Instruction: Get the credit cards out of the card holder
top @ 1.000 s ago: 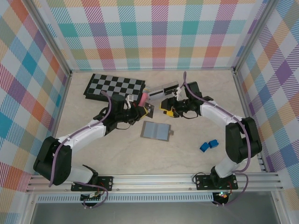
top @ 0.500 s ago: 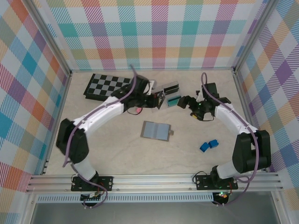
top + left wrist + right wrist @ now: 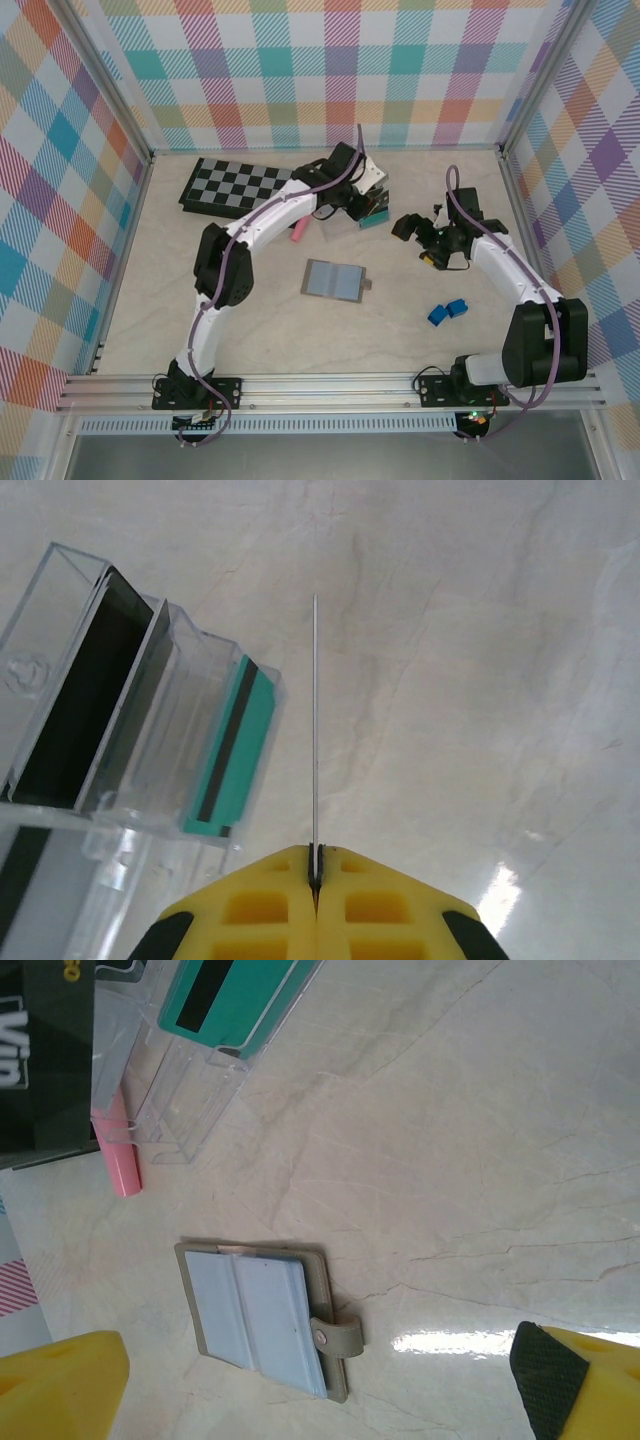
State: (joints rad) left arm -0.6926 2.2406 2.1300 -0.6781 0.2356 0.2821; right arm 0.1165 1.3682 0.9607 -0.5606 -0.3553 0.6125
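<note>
The thin card point(image 3: 315, 720) stands crooked, so my left gripper next needs to turn it in line with the black card's slot point(image 3: 88, 695), move over that slot, go down and let go of the card.
The grey-blue card holder point(image 3: 335, 281) lies open and flat on the table, its tab to the right point(image 3: 262, 1326). A teal-green credit card point(image 3: 232, 748) point(image 3: 238, 992) rests in a slot of the clear plastic box point(image 3: 120, 730) point(image 3: 372, 208). A black card with light markings point(image 3: 42, 1055) is held in my left gripper. My left gripper point(image 3: 315, 865) point(image 3: 370, 195) is shut on the thin black card point(image 3: 315, 720), seen edge-on, just right of the box. My right gripper point(image 3: 320, 1400) point(image 3: 412, 226) hangs open and empty, up and to the right of the card holder.
A pink cylinder point(image 3: 298, 232) point(image 3: 118, 1155) lies left of the clear box. A checkerboard point(image 3: 243, 184) lies at the back left. Two small blue blocks point(image 3: 447, 311) lie at the front right. Checked walls close in the table on three sides.
The left gripper swung right and back, from near the card holder to the clear box. The right gripper drew back to the right. The black card, earlier between the grippers, is now held in the left gripper.
</note>
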